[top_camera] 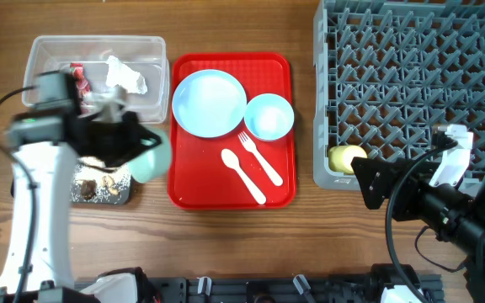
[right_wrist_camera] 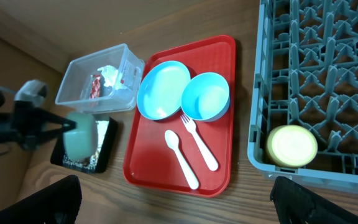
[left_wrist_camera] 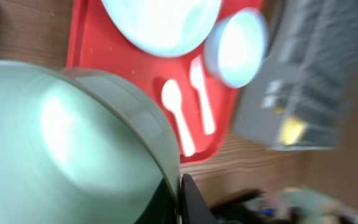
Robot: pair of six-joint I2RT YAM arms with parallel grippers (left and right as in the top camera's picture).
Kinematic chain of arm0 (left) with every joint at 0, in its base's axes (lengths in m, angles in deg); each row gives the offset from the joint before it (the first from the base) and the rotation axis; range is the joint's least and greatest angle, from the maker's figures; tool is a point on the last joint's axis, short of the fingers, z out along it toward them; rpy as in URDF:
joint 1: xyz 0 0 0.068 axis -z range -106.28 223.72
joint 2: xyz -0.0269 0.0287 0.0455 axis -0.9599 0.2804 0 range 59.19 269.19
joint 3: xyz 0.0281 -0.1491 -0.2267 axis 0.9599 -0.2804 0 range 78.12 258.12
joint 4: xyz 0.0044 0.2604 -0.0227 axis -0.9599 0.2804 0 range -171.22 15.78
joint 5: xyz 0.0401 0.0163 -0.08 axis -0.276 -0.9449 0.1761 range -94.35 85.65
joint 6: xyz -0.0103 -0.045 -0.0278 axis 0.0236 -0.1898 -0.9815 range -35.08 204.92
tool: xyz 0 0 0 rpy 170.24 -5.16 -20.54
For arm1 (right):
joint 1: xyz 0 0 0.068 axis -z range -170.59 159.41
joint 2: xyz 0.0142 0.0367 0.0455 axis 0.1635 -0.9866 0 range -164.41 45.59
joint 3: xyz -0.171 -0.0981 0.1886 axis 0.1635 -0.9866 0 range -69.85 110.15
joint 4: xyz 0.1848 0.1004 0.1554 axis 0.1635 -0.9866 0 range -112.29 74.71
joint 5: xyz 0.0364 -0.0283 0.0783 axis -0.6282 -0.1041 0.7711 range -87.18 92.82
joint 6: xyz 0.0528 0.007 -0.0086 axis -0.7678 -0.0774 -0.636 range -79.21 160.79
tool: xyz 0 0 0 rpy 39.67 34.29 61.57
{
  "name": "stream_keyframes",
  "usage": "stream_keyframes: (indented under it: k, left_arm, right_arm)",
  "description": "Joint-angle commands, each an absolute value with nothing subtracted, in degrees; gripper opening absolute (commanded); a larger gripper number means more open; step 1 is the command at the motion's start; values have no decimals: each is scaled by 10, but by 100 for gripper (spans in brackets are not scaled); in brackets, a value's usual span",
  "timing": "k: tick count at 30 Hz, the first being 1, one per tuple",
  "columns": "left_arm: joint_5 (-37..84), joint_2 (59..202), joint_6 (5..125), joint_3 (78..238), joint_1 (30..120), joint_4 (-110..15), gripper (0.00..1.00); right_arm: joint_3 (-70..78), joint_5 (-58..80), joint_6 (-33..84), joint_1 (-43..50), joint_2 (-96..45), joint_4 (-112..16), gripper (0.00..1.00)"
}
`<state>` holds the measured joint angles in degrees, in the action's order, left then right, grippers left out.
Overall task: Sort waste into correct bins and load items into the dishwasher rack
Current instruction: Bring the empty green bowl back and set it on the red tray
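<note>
The pale green bowl in the robot's left gripper should be turned upright next and then lowered beside the spoon, where the red tray is empty.
My left gripper point(top_camera: 141, 143) is shut on the rim of the pale green bowl point(top_camera: 151, 157), held tipped on its side over the black tray point(top_camera: 101, 187) that holds brownish crumbly food scraps point(top_camera: 91, 181). In the left wrist view the pale green bowl point(left_wrist_camera: 67, 149) fills the lower left of the frame, its rim pinched between the fingers point(left_wrist_camera: 180, 199). The clear tub point(top_camera: 99, 71) holds the red wrapper point(top_camera: 78, 77) and white napkin point(top_camera: 126, 76). The blue plate point(top_camera: 209, 103), blue bowl point(top_camera: 269, 116), fork point(top_camera: 259, 156) and spoon point(top_camera: 242, 174) lie on the red tray. The yellow cup point(top_camera: 346, 156) sits in the grey rack point(top_camera: 411, 76). My right gripper point(right_wrist_camera: 176, 214) is open and empty.
The red serving tray point(top_camera: 194, 181) lies between the bins and the rack. My right arm point(top_camera: 445, 194) hovers at the rack's front left corner. Bare wooden table runs along the front edge.
</note>
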<state>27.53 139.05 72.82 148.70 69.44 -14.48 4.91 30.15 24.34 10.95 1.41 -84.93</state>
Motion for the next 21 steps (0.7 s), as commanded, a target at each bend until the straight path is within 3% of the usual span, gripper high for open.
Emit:
stream_keyframes:
  k: [1,5,8,13,19,21]
  left_arm:
    - [12,1399,588,1480,857,-189,4]
    - [-121,1439,547,1456,992,-249,4]
    - [-150,1478,544,1456,1041,-278,7]
    - [-146,1548,539,1456,1065,-315,11]
    - [-130,1561,512,1456,1065,-308,33]
    - [-105,1556,512,1457,1064,-302,35]
  right_arm:
    - [53,296,241,107,15,-848,100]
    - [53,294,241,107,15,-848,100]
    - [53,294,241,107,15,-854,100]
    - [53,294,241,107,15,-855,100]
    - [53,294,241,107,15,-855,100]
    - [53,294,241,107,15,-855,100]
